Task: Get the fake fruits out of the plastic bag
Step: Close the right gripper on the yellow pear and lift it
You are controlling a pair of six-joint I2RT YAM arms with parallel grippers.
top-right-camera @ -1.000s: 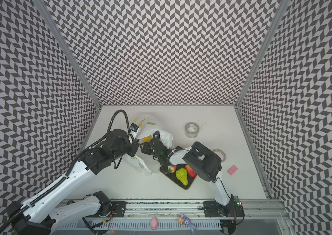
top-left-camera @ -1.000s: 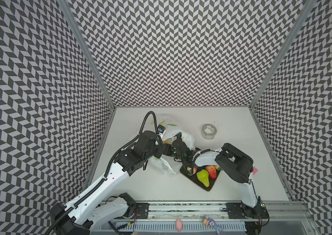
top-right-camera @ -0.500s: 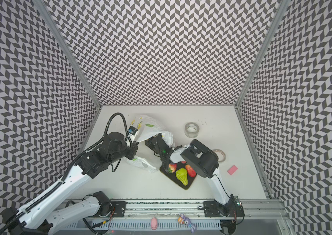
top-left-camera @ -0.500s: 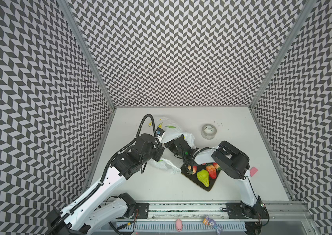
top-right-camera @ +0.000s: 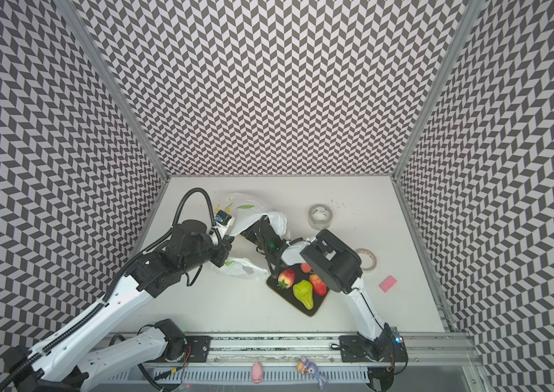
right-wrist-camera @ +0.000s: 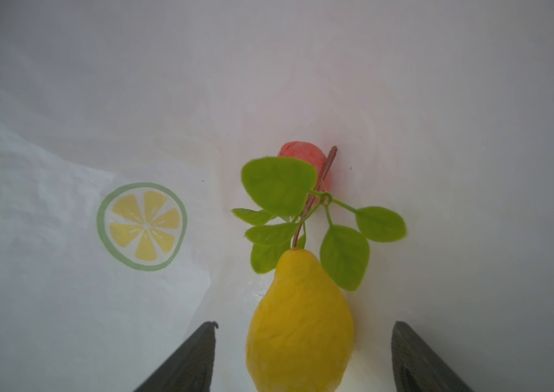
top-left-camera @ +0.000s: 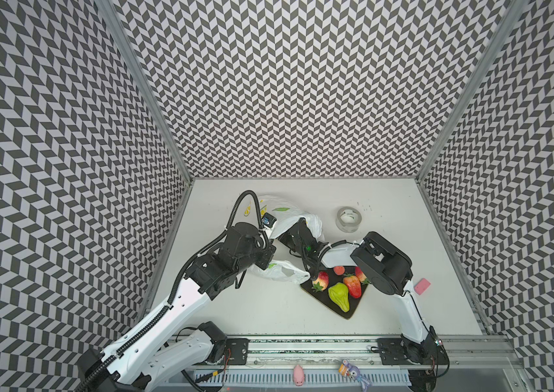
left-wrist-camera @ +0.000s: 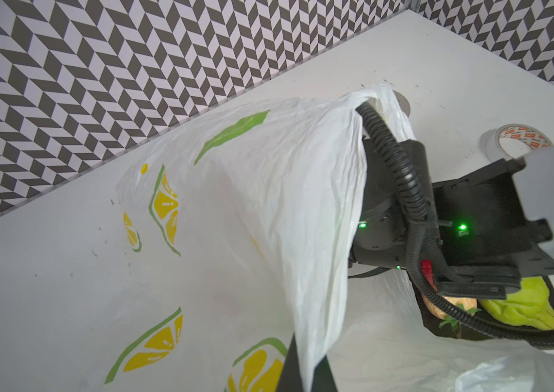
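Note:
The robot's right gripper will next slide a little deeper into the bag and close its fingers around the yellow pear's round body (right-wrist-camera: 300, 336), because the pear already lies between them.
The plastic bag (top-left-camera: 289, 220) (top-right-camera: 245, 203) lies at the back left of the table, white with lemon prints. My left gripper (left-wrist-camera: 306, 376) is shut on a fold of the bag's rim (left-wrist-camera: 316, 305) and holds the mouth up. My right gripper (right-wrist-camera: 305, 325) is inside the bag, open, with a yellow pear (right-wrist-camera: 299, 322) between its fingers but touching neither. Beyond the pear's leaves lies a small red-pink fruit (right-wrist-camera: 299, 156). In both top views the bag hides the right fingers. Outside, a black tray (top-left-camera: 348, 314) (top-right-camera: 309, 310) holds a green pear (top-left-camera: 339, 297), two strawberries (top-left-camera: 320, 280) (top-left-camera: 353, 285) and a small red fruit (top-left-camera: 338, 269).
A clear tape roll (top-left-camera: 348, 219) stands at the back right. A second tape roll (top-right-camera: 367, 258) lies behind my right arm's elbow. A pink block (top-left-camera: 422, 285) sits near the right wall. A pink pig (top-left-camera: 298, 375) and a purple toy (top-left-camera: 353, 370) rest on the front rail.
My right arm has pushed further into the bag and its jaws have spread wider. My left arm has shifted slightly while still holding the bag's rim.

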